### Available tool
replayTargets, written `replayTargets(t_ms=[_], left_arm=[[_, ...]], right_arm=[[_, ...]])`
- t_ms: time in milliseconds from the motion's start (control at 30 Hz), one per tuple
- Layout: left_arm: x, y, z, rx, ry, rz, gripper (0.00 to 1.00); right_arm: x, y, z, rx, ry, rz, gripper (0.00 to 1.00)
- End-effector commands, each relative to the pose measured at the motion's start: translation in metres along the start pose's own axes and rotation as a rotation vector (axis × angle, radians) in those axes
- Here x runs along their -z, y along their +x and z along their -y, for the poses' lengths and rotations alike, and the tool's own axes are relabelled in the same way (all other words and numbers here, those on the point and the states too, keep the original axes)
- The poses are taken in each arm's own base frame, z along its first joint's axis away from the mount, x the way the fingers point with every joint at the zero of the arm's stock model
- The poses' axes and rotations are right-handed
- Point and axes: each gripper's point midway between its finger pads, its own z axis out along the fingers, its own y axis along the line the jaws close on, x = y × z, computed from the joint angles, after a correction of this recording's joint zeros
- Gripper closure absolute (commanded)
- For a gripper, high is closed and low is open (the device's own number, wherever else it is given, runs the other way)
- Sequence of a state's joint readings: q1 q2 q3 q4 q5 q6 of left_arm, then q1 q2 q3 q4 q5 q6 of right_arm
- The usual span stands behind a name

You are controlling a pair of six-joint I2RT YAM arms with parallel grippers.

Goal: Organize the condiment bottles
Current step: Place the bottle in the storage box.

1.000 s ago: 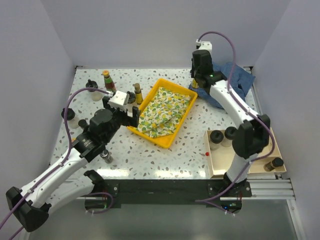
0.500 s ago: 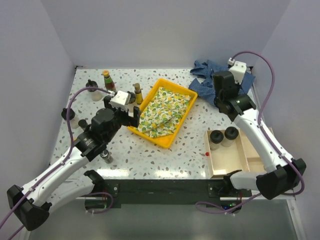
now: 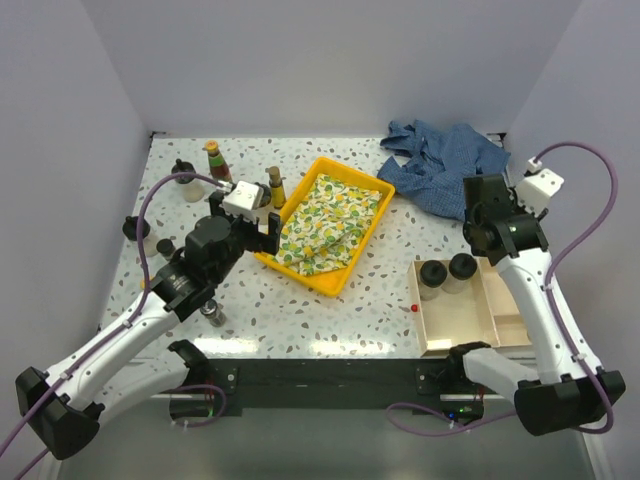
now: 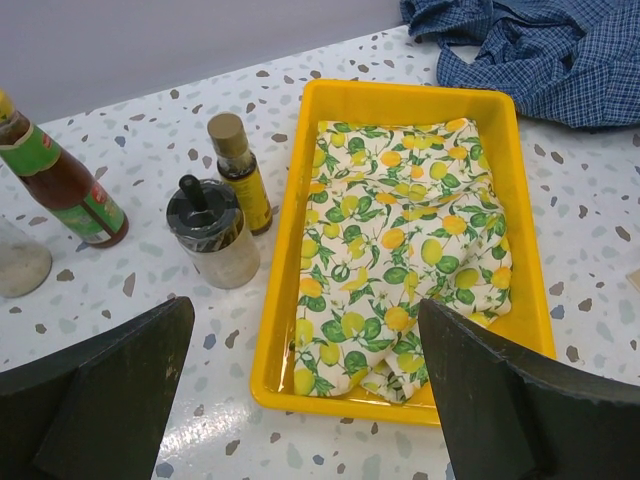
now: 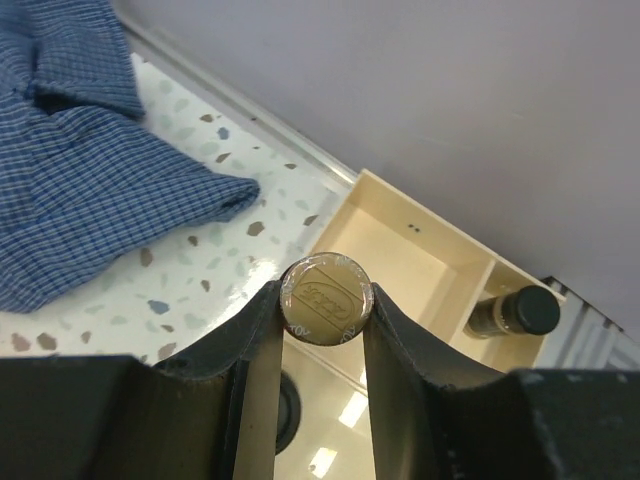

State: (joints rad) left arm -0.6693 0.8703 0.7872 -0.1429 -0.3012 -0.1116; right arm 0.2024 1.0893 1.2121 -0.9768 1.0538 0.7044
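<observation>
The slim bottle will come down into that corner, the empty far one in the wooden tray's section beside the wall, as my right gripper next shifts toward the wall.
My right gripper is shut on a slim bottle with a yellowish cap, seen from above, over the wooden tray. In that tray stand two black-lidded jars, and a dark bottle stands in an end compartment. My left gripper is open and holds nothing, above the near left corner of the yellow tray. To its left stand an amber yellow-capped bottle, a black-lidded jar and a red-brown green-labelled bottle.
A lemon-print cloth lies in the yellow tray. A blue checked cloth is bunched at the back right. More jars stand along the left edge, and a small bottle stands under my left arm.
My right arm has swung from the back, above the blue cloth, over to the right above the wooden tray, with the bottle in its grip. The left arm has barely moved.
</observation>
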Motion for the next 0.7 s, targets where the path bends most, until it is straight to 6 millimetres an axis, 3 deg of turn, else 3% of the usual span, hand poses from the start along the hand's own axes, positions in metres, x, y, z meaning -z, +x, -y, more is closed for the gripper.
replayTargets(t_ms=[0, 167, 333, 667], left_arm=[[-0.002, -0.009, -0.002, 0.001, -0.013, 0.034, 0.00], [-0.002, -0.007, -0.001, 0.002, -0.009, 0.031, 0.00], [-0.002, -0.008, 0.001, 0.004, -0.001, 0.032, 0.00], [-0.004, -0.005, 0.005, 0.003, 0.018, 0.022, 0.00]], right_arm=[[0.002, -0.021, 0.026, -0.158, 0.046, 0.089, 1.00], [-0.015, -0.008, 0.036, -0.135, 0.100, 0.070, 1.00], [-0.035, 0.002, 0.028, -0.146, 0.072, 0.039, 1.00], [-0.095, 0.033, 0.043, -0.181, 0.188, -0.059, 1.00]])
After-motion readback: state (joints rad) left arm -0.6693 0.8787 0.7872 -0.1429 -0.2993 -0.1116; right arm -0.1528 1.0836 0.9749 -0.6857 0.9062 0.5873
